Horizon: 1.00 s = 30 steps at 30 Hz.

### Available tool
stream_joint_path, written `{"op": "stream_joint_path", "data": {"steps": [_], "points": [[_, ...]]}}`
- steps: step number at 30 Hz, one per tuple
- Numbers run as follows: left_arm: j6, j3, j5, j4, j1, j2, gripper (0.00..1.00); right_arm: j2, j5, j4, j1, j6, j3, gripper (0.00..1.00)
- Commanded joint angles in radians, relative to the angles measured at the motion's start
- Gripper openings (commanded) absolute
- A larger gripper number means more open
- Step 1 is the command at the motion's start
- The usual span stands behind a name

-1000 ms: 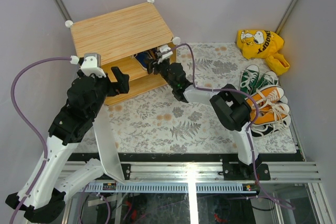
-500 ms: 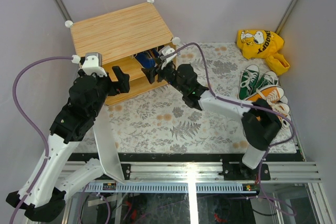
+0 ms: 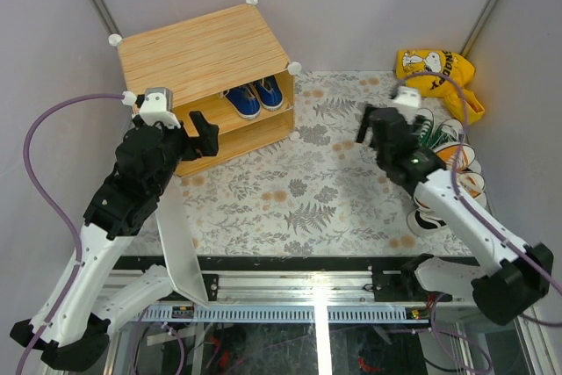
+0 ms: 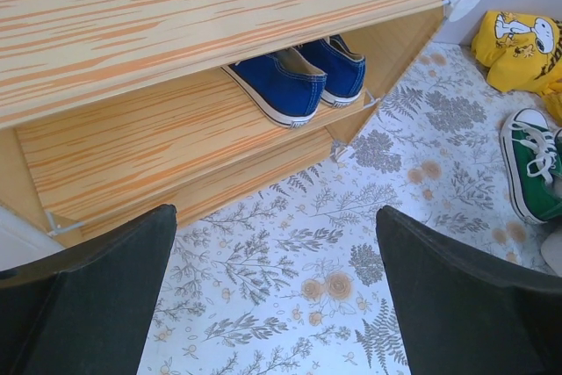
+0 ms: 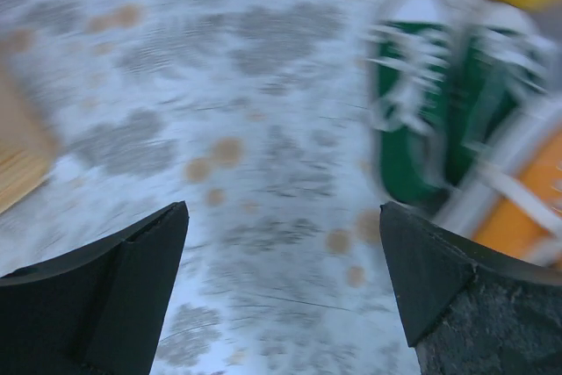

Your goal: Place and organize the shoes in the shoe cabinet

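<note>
The robot should next move its right gripper to the right in the top view and lower it onto the orange shoes, because they are still outside the cabinet.
The shoe cabinet stands at the back left with its front open. A pair of blue shoes sits on its upper shelf, also seen in the left wrist view. My left gripper is open and empty in front of the shelves. My right gripper is open and empty over the mat, just left of the green shoes. Orange shoes and black shoes with white laces and toes lie beside them at the right.
A yellow cartoon-dog-print bag lies at the back right. The cabinet's white door panel hangs open toward the near edge beside my left arm. A floral mat covers the table.
My right gripper has drawn back from the cabinet's upper shelf and swung right to the green shoes. The blue shoes stay on the shelf. The left arm has not moved.
</note>
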Motion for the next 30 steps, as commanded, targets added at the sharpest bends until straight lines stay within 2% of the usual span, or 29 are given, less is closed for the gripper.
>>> {"op": "stream_joint_path", "data": {"steps": [1, 4, 12, 19, 24, 27, 30], "points": [[0.010, 0.030, 0.034, 0.055, -0.004, 0.000, 0.95, -0.156, 0.123, -0.303, -0.153, 0.218, -0.019, 0.96], [0.005, 0.036, 0.057, 0.049, -0.004, -0.004, 0.95, -0.215, 0.191, -0.444, -0.188, 0.316, 0.001, 0.93], [-0.014, 0.037, 0.097, 0.039, -0.004, -0.035, 0.95, -0.378, 0.192, -0.655, -0.261, 0.485, -0.070, 0.80], [-0.018, 0.036, 0.114, 0.041, -0.004, -0.044, 0.95, -0.385, 0.102, -0.564, -0.352, 0.472, -0.164, 0.74], [-0.015, 0.032, 0.108, 0.037, -0.004, -0.060, 0.95, -0.365, -0.059, -0.462, -0.540, 0.422, -0.243, 0.71], [-0.012, 0.029, 0.097, 0.032, -0.004, -0.062, 0.95, -0.355, -0.217, -0.395, -0.666, 0.380, -0.292, 0.70], [-0.014, 0.023, 0.095, 0.035, -0.005, -0.062, 0.95, -0.340, -0.325, -0.340, -0.736, 0.357, -0.335, 0.66]]}}
